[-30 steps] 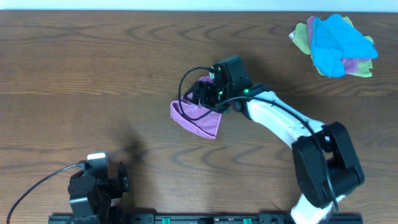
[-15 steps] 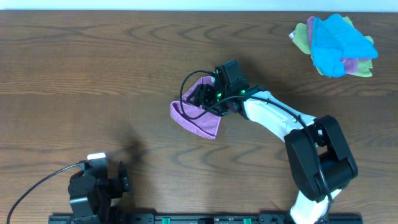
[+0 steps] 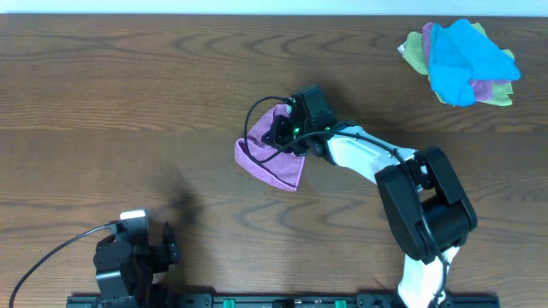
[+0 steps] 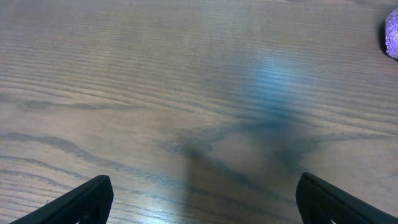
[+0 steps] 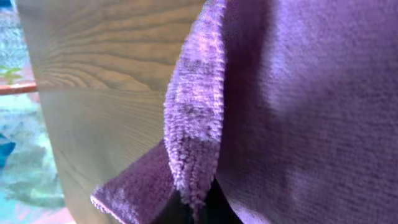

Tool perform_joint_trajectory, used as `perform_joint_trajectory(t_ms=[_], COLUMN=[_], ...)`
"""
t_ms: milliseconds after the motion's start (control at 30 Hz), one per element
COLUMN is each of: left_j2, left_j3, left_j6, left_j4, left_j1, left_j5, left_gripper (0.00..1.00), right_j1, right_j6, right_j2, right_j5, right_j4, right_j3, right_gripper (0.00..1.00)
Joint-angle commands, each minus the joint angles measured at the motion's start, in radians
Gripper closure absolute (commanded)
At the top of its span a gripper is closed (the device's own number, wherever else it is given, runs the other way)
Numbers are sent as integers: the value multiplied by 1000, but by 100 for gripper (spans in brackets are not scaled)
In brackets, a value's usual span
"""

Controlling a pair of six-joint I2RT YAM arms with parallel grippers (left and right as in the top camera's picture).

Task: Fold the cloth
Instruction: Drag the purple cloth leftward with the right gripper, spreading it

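Note:
I will next move my right gripper to the left in the overhead view, pulling the fold with it to open the bunched cloth. I will then release the fold, since bare wood lies there.
The purple cloth (image 3: 272, 169) lies crumpled near the table's middle, partly doubled over. My right gripper (image 3: 281, 137) is down on its upper right part and shut on a raised ridge of it. The right wrist view fills with the cloth (image 5: 298, 93); the pinched fold stands up between the closed jaws of the right gripper (image 5: 198, 208). My left gripper (image 3: 168, 246) rests at the front left, far from the cloth. In its own view the left gripper (image 4: 205, 180) stands open over bare wood, with a sliver of the cloth (image 4: 392, 34) at the far right edge.
A heap of other cloths sits at the back right corner: a bright blue one (image 3: 462, 60) on top of a yellow-green one (image 3: 417, 50). A black rail (image 3: 257, 301) runs along the table's front edge. The right arm's cable loops over the cloth's left side.
The right gripper has shifted slightly left over the cloth and closed on a fold of it. The left arm has not moved.

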Motion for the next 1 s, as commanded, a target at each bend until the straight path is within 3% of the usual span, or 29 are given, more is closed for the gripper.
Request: perform_joint_trajectory(t_ms=[0,367,733,967], left_j2=[-6,-6,-6,-6], left_j3=[-36,-36,-36,-36], left_j6=[22,22,22,22], left_j4=[-23,-23,-23,-23], left_j1=[-4,-4,-4,-4], left_j5=[-22,-22,-22,-22], left_gripper=[5,5,5,5], right_j1=[8,37,91,127], right_j6=[1,-10,-79,-101], right_j2=[-1,-1,8,175], right_j5=[0,-26,102,48], right_j4=[5,89,104,128], right_j3=[-2,19,90,233], right_gripper=[99,99,99,99])
